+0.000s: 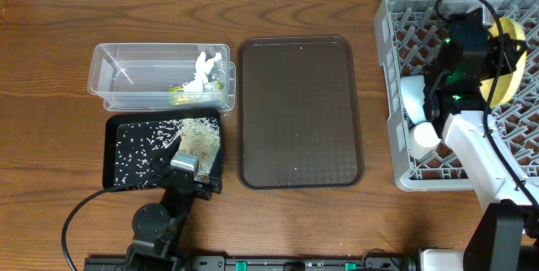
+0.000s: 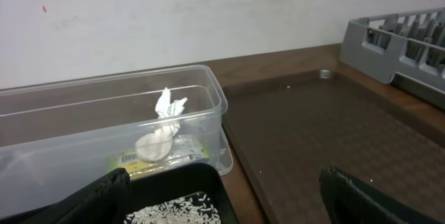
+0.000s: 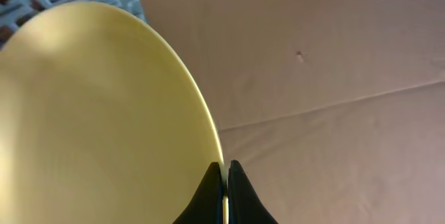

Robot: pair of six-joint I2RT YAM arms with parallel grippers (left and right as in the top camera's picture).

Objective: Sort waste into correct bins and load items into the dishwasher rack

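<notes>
The yellow plate will come down on edge among the dishwasher rack's wires beside the small bowls before I open my right gripper.
The clear tub [image 1: 114, 73] holds crumpled white paper [image 1: 203, 67] and the green wrapper [image 1: 195, 91]; both also show in the left wrist view, paper [image 2: 163, 121] and wrapper [image 2: 135, 160]. The black tray [image 1: 122, 174] holds rice grains [image 1: 199, 136]. My left gripper [image 1: 181, 155] is open and empty over the tray's right end [image 2: 229, 203]. My right gripper [image 1: 493, 52] is shut on the rim of the yellow plate [image 1: 515, 48], held on edge over the grey dishwasher rack [image 1: 396, 94]; the wrist view shows the jaws [image 3: 226, 175] pinching the plate [image 3: 104, 113]. A pale blue dish and a white cup [image 1: 414, 94] [image 1: 424, 136] stand in the rack. Chopsticks are out of view.
A large dark brown serving tray [image 1: 299, 111] lies between the bins and the rack, also in the left wrist view [image 2: 327, 126]. The rack's corner [image 2: 396, 43] rises beyond it. A black cable [image 1: 80, 212] loops at the table's front left.
</notes>
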